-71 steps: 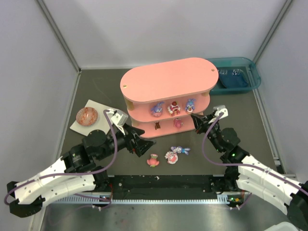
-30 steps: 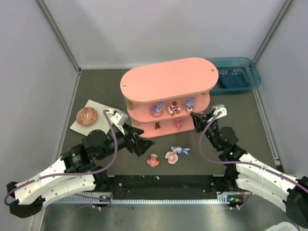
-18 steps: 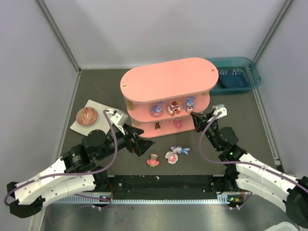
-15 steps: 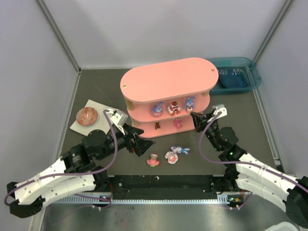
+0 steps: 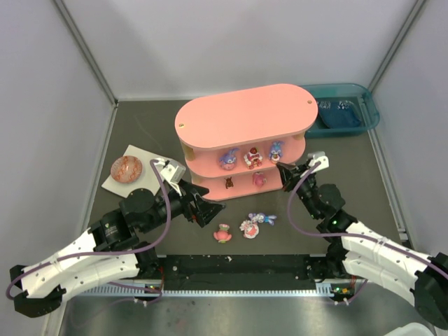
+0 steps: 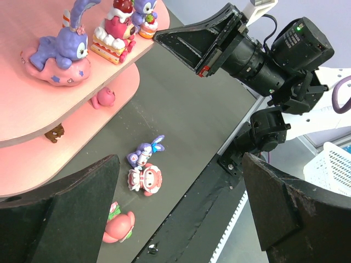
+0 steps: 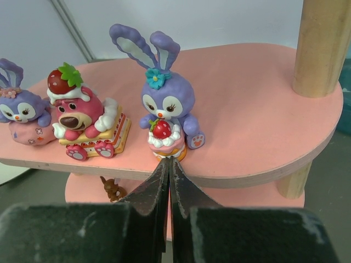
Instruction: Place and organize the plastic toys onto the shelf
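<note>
My left gripper drops down toward the table next and closes around the leafy end of the pink toy (image 5: 224, 227), because it still lies off the shelf (image 5: 245, 115).
The pink three-tier shelf (image 5: 245, 115) stands mid-table. Its middle tier holds a purple bunny on a cloud (image 5: 227, 158), a red bear on a cake (image 7: 82, 118) and a purple bunny with a strawberry cake (image 7: 164, 118). The lower tier holds a tiny brown figure (image 5: 229, 183) and a pink one (image 5: 259, 179). A pink toy (image 6: 118, 222), a red-and-white doll (image 6: 143, 179) and a small purple bunny (image 6: 145, 153) lie on the table. My right gripper (image 7: 169, 160) is shut and empty, its tips at the cake's front edge. My left gripper (image 6: 178, 159) is open and empty above the loose toys.
A teal bin (image 5: 343, 115) sits at the back right beside the shelf. A speckled ball (image 5: 127, 168) rests on a white plate (image 5: 140, 187) at the left. A pale peg post (image 7: 321, 46) stands at the shelf's right end. A white basket (image 6: 334, 170) is off the table.
My right gripper has edged slightly left and forward to the shelf's middle tier, up against the purple bunny's cake. The left arm and the loose toys have not moved.
</note>
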### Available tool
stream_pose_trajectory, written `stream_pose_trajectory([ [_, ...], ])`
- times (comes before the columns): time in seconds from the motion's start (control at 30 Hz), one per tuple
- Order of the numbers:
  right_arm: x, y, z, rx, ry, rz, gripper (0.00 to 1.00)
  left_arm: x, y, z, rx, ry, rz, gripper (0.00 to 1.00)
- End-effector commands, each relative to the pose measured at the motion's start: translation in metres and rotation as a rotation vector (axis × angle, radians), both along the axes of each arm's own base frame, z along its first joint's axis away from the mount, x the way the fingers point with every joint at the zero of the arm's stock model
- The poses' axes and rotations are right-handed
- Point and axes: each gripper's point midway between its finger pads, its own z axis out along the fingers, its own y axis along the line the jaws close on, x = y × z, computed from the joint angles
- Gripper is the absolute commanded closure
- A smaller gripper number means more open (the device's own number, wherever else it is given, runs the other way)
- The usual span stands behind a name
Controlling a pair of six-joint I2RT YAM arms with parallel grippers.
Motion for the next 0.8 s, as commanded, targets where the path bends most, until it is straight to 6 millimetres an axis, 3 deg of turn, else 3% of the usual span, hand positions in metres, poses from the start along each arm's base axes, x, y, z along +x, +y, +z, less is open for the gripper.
stream_pose_trajectory([
  [0.0, 0.004, -0.002, 0.018, 0.032, -0.046, -0.016, 1.00, 0.002, 0.003, 0.007, -0.016, -0.021, 0.014, 0.01],
  [0.33, 0.004, -0.001, 0.017, 0.026, -0.048, -0.012, 1.00, 0.002, 0.005, 0.007, -0.020, -0.020, 0.017, 0.01],
  [0.77, -0.017, -0.013, 0.022, 0.023, -0.055, 0.009, 1.00, 0.003, 0.000, 0.002, -0.010, -0.015, 0.008, 0.01],
])
